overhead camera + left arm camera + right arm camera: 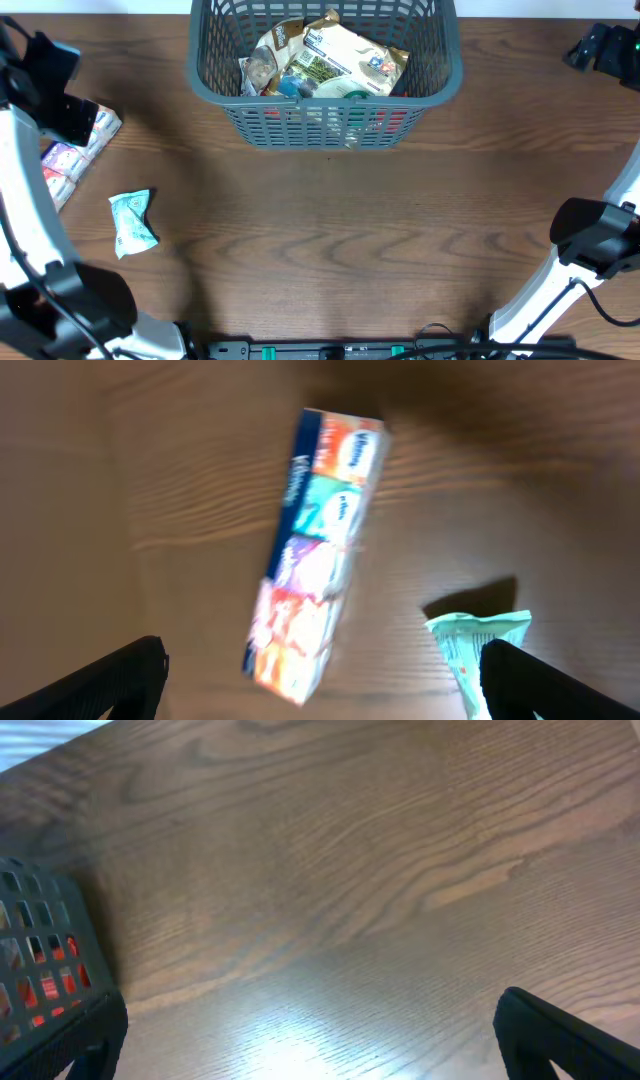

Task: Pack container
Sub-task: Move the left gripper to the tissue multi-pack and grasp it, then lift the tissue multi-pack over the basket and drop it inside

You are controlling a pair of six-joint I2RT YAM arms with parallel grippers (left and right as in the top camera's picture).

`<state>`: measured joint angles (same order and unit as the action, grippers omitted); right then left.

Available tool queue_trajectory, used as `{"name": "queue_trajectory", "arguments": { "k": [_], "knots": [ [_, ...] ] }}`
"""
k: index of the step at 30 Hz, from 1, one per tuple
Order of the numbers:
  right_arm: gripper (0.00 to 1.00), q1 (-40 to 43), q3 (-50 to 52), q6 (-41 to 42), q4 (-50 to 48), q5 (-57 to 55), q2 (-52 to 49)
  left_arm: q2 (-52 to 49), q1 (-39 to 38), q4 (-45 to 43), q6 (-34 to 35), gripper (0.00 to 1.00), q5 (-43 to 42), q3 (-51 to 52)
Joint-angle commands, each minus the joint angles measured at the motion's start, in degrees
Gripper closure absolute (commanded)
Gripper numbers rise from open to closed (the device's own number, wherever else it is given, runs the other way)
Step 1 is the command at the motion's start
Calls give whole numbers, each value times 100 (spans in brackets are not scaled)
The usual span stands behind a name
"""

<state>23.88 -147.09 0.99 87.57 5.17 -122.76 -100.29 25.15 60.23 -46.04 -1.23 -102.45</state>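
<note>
My left gripper is to come down to the middle of the multicoloured tissue pack (77, 160) (315, 556), with its fingers on either side of the pack's long sides, before I grab the pack.
The grey slatted basket (216, 88) stands at the table's far middle and holds several packets (340, 62). A multicoloured tissue pack (78, 150) and a mint-green packet (132, 222) lie on the table at the left. My left gripper (58, 105) hovers over the tissue pack. In the left wrist view it is open and empty (325, 665), with the tissue pack (318, 540) below between the fingers and the green packet (478, 645) by the right finger. My right gripper (603, 48) is at the far right, open and empty (310, 1035). The basket's corner (40, 955) shows at its left.
The wooden table (360, 240) stretches bare between the basket and the near edge. The arm bases stand at the near left (60, 310) and near right (590, 240). Red packaging shows through the basket's slats (45, 990).
</note>
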Motion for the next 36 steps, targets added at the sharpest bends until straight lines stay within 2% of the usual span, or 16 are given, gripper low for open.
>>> {"name": "queue_trajectory", "arguments": {
  "k": [1, 8, 14, 20, 30, 32, 34, 35, 36],
  "knots": [
    [1, -33, -22, -66, 7, 24, -17, -522, 330, 31, -765, 2, -741, 22],
    [1, -35, -22, 195, 52, 26, -17, -1766, 807, -245, -1329, 2, -734, 22],
    [1, -35, -22, 647, 96, 181, -17, -2649, 1016, -835, -1327, 2, -730, 22],
    [1, -79, -22, 997, 188, 284, -17, -3058, 1178, -1290, -1325, 2, -715, 22],
    [1, -186, -22, 1097, 133, 278, -17, -3292, 1287, -1298, -1021, 2, -726, 22],
    [1, -186, -22, 1097, 133, 278, -17, -3287, 1274, -1266, -1019, 21, -730, 20],
    [1, -186, -22, 1095, 133, 278, -17, -3263, 1226, -1189, -949, 48, -737, 20],
    [1, -184, -22, 1082, 133, 271, -17, -3228, 1185, -1147, -914, 54, -737, 20],
    [1, -184, -22, 1049, 129, 254, -17, -3193, 1137, -1106, -887, 56, -737, 20]
  ]
}}
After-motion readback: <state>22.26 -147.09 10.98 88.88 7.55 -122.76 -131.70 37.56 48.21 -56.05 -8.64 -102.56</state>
